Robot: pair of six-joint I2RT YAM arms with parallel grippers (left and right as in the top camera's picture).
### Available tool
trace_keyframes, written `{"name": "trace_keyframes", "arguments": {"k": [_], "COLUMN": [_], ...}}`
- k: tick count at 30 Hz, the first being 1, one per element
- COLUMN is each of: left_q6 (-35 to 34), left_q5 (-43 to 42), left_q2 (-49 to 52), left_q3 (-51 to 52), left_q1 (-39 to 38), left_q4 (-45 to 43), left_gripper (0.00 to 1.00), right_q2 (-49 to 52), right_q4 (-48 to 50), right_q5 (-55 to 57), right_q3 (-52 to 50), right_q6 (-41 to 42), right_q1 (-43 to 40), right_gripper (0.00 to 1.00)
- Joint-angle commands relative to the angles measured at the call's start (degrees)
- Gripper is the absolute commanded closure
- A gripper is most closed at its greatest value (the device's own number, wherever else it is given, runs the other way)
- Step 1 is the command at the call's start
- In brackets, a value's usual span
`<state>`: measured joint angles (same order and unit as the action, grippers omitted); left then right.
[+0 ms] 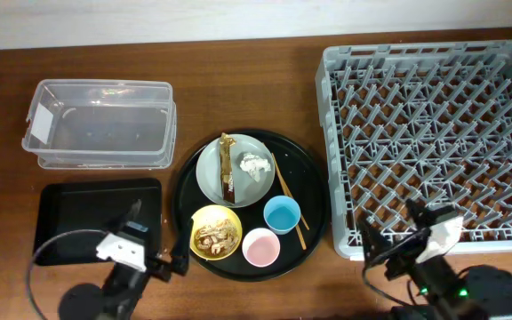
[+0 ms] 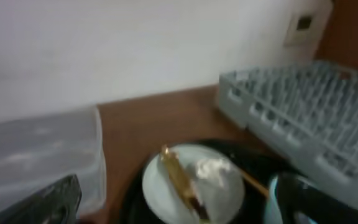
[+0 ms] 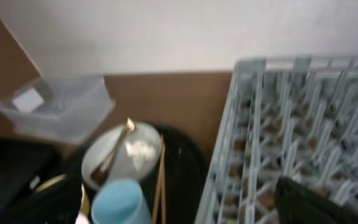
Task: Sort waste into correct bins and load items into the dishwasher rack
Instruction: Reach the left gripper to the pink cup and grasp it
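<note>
My left gripper needs to swing across and down onto the pink cup's bowl-side rim [image 1: 245, 243], to its right in the overhead view, because that rim is nearest.
A grey plate [image 1: 236, 169] on the large round black tray holds the brown-gold wrapper strip [image 1: 228, 164] and the white tissue [image 1: 254, 165]. It also shows in the left wrist view [image 2: 191, 183] and the right wrist view [image 3: 120, 155]. The yellow bowl [image 1: 216, 233] holds brownish food scraps. The blue cup [image 1: 282, 214], the pink cup [image 1: 261, 247] and the chopsticks [image 1: 290, 200] stand beside it. The clear tub [image 1: 100, 124] and the flat black tray [image 1: 96, 218] are at the left. The grey rack [image 1: 434, 133] is at the right. My left gripper [image 1: 156, 242] and my right gripper [image 1: 394, 229] are open and empty near the front edge.
The large round black tray [image 1: 314, 191] sits between the bins and the rack. The right gripper hovers over the rack's front left corner. The left gripper is over the flat black tray's right end. A white wall stands behind the table.
</note>
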<state>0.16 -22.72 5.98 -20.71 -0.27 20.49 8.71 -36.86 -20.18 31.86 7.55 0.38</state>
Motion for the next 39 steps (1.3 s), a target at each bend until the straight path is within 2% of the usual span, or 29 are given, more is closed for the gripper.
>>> {"name": "trace_keyframes", "arguments": {"k": [1,5,7,8,10,13,14,15,17,19,21,24,25,27,29,30,31,32,34,36,39], "left_q6": [-1.03,-1.01,-1.27,-1.27,-1.27,-6.25,-6.19,-6.23,-10.71,-15.98,-18.93,-19.02,-19.04,-19.04,-20.11,-20.09,-20.11,-21.18,-21.07,-18.12,-16.44], "left_q5": [-1.97,-2.03,-5.11,-9.81,-12.94,-13.11,-12.02,-9.55,0.63,7.13,10.19,12.44,13.64,14.40,14.43,14.69,14.64,13.92,12.46,12.00,6.80], "left_q2": [14.40,34.32,39.95,41.77,42.66,44.09,45.79,47.60,51.34,54.99,60.15,67.67,70.40,75.58,78.49,79.03,79.19,78.73,76.19,73.53,69.75], "left_q3": [-20.11,-44.72,-52.61,-54.51,-54.66,-54.36,-54.07,-52.94,-47.82,-41.81,-36.81,-35.58,-35.58,-35.58,-35.58,-35.58,-35.58,-37.51,-43.54,-49.00,-55.41], "left_q1": [0.17,0.17,0.20,0.17,0.20,-0.63,-3.30,-7.17,-17.09,-26.25,-34.16,-39.63,-40.92,-41.99,-41.99,-41.97,-41.97,-41.97,-41.46,-39.23,-33.55], "left_q4": [15.72,38.49,46.03,47.04,46.62,45.72,49.07,51.47,51.06,44.92,37.48,33.07,31.91,30.64,30.53,30.49,30.51,33.46,41.72,48.22,51.25], "left_gripper": [0.01,0.01,0.01,0.01,0.01,0.03,0.16,0.24,0.32,0.34,0.38,0.42,0.46,0.59,0.62,0.67,0.78,1.00,1.00,1.00,1.00], "right_q2": [15.21,29.94,34.86,36.28,37.22,37.38,37.38,37.38,37.42,37.42,37.42,37.42,37.42,37.42,37.42,37.42,37.42,37.42,37.42,37.42,37.42], "right_q4": [-15.56,-30.84,-35.43,-36.54,-37.42,-39.10,-39.39,-39.45,-39.47,-39.52,-40.17,-40.94,-41.00,-41.40,-41.86,-41.83,-41.83,-41.83,-41.83,-41.79,-41.79], "right_q5": [1.38,0.94,-1.31,-1.25,-1.20,-1.22,-1.22,-1.22,-1.25,-1.27,-1.25,-1.25,-1.25,-1.25,-1.22,-1.22,-1.22,-1.22,-1.18,-0.90,-0.81], "right_q3": [18.23,35.56,41.48,43.06,43.60,43.60,43.60,43.60,43.60,43.60,43.60,43.58,43.58,43.58,43.58,43.58,43.58,43.58,43.58,43.58,43.58], "right_q6": [-0.04,0.00,-0.04,-0.07,-0.04,0.00,0.02,0.46,1.55,2.43,2.40,2.40,2.40,2.40,2.38,2.38,2.38,2.36,2.36,2.34,2.05], "right_q1": [-0.42,-0.42,-0.39,-0.42,-0.42,-0.42,-0.42,-0.42,-0.42,-0.42,-0.42,-0.42,-0.42,-0.42,-0.42,-0.42,-0.42,-0.42,-0.42,-0.42,-0.39], "right_gripper": [0.02,0.01,0.02,0.01,0.01,0.01,0.01,0.01,0.01,0.01,0.01,0.01,0.01,0.01,0.01,0.01,0.01,0.01,0.01,0.01,0.01]}}
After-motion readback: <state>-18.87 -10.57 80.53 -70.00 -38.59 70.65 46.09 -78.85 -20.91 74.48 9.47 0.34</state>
